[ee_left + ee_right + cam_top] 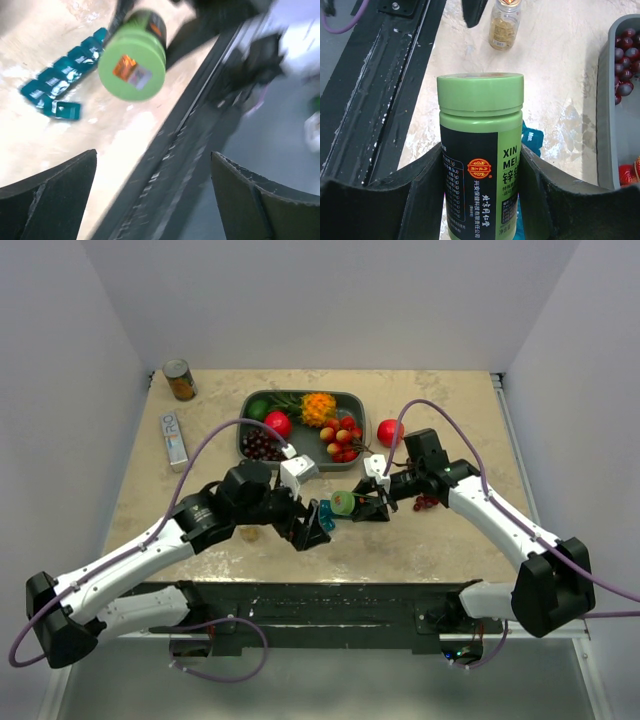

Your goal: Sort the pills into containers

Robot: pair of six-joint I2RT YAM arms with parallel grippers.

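Observation:
The bottle's lid, free of fingers, lies right of my left gripper in the top view, so next I turn the gripper's open fingers and move that way around it.
My right gripper is shut on a green pill bottle with a black label and its lid on, held above the table. It also shows in the top view and the left wrist view. The teal containers lie in a strip on the table below the bottle, with one cell apart from the strip. In the right wrist view a teal piece shows behind the bottle. My left gripper is open and empty, close to the bottle's lid over the table. A small glass bottle of yellowish pills stands nearby.
A grey tray of fruit stands at the back middle. A tin can and a white box are at the back left. A red fruit and dark grapes lie by the right arm. The black front rail runs close by.

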